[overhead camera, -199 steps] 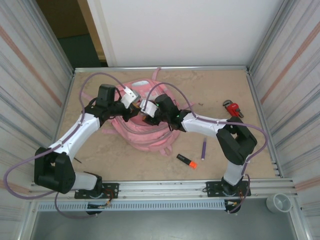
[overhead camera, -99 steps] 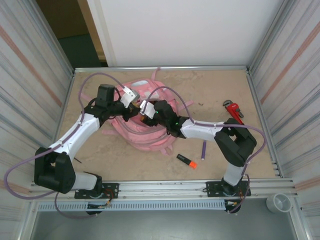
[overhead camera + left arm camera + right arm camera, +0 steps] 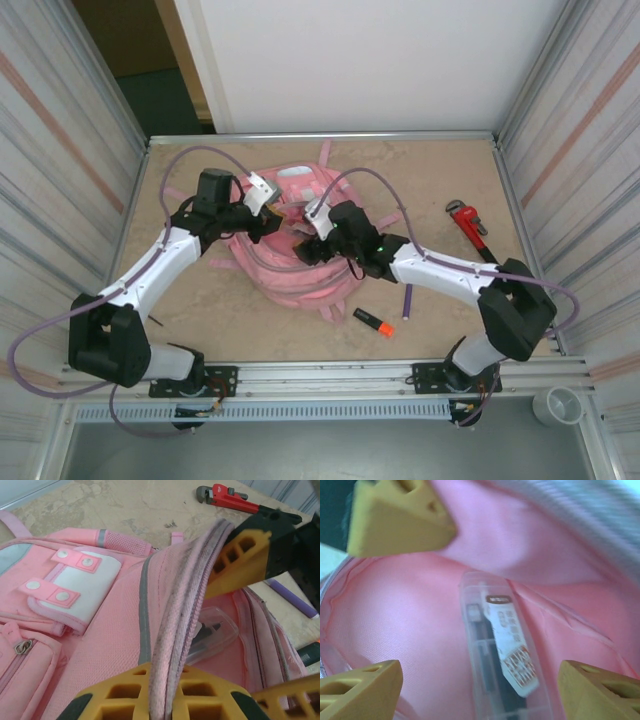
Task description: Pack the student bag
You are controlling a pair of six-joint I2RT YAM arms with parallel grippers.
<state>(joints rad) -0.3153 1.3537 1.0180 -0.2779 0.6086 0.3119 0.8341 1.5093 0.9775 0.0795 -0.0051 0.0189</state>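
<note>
My right gripper should next rise out of the bag (image 3: 283, 282), then move back and down onto the purple pen (image 3: 407, 300), which is back from it, still outside the bag.
The pink student bag (image 3: 283, 282) lies in the middle of the table with its main opening held up. My left gripper (image 3: 267, 224) is shut on the bag's zip rim (image 3: 181, 605), pinching it between yellow fingers (image 3: 125, 695). My right gripper (image 3: 306, 247) reaches into the opening and is open, its fingers (image 3: 362, 690) wide apart. A clear plastic case (image 3: 502, 655) with dark pens and a printed label lies loose on the pink lining between them. The left wrist view also shows the case (image 3: 215, 632) inside the bag.
A red pipe wrench (image 3: 467, 220) lies at the right side of the table. A purple pen (image 3: 407, 298) and an orange highlighter (image 3: 372, 322) lie near the front, right of the bag. Metal walls close in the table on both sides.
My right arm's elbow has swung out to the right and its gripper has shifted slightly right and nearer inside the bag. The bag has shifted a little with it. The left gripper holds the rim as before.
</note>
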